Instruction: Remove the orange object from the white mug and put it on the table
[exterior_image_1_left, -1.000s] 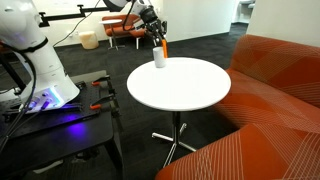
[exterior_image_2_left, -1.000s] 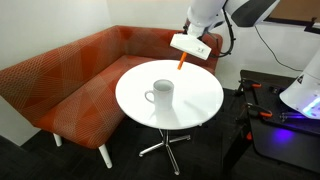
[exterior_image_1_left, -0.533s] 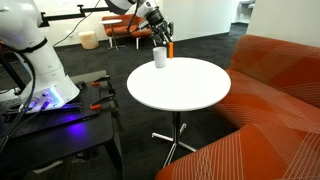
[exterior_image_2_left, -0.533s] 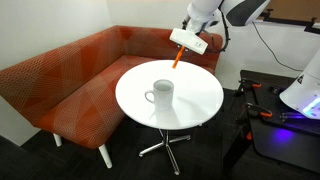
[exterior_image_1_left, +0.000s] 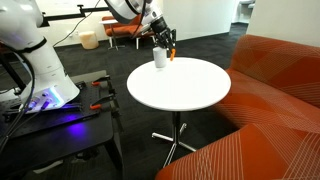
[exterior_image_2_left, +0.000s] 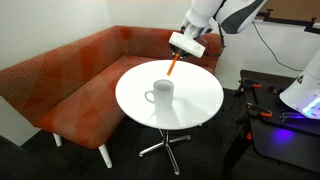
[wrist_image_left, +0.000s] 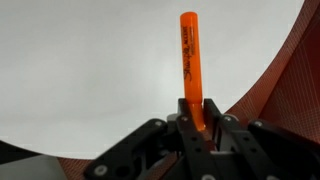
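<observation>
The robot's gripper will move down slightly toward the bare tabletop beside the white mug and release the orange object, since that spot is clear and lies below the gripper.
My gripper (wrist_image_left: 192, 125) is shut on the orange object (wrist_image_left: 190, 65), a thin orange marker with black lettering. In both exterior views the marker (exterior_image_2_left: 174, 65) (exterior_image_1_left: 170, 54) hangs from the gripper (exterior_image_2_left: 186, 46) (exterior_image_1_left: 163, 40) just above the far edge of the round white table (exterior_image_2_left: 195, 95) (exterior_image_1_left: 185, 95). The white mug (exterior_image_2_left: 160, 94) (exterior_image_1_left: 159, 58) stands upright on the table, apart from the marker. In the wrist view the marker's tip points at the white tabletop (wrist_image_left: 80, 70).
An orange sofa (exterior_image_2_left: 60, 80) (exterior_image_1_left: 270, 90) wraps round the table and shows at the right edge of the wrist view (wrist_image_left: 295, 90). The dark bench with the robot base (exterior_image_1_left: 40, 110) (exterior_image_2_left: 290, 120) stands beside the table. Orange chairs (exterior_image_1_left: 125, 30) stand in the background.
The gripper with the marker has moved down and a little sideways, closer to the tabletop near the table's edge. The mug has not moved.
</observation>
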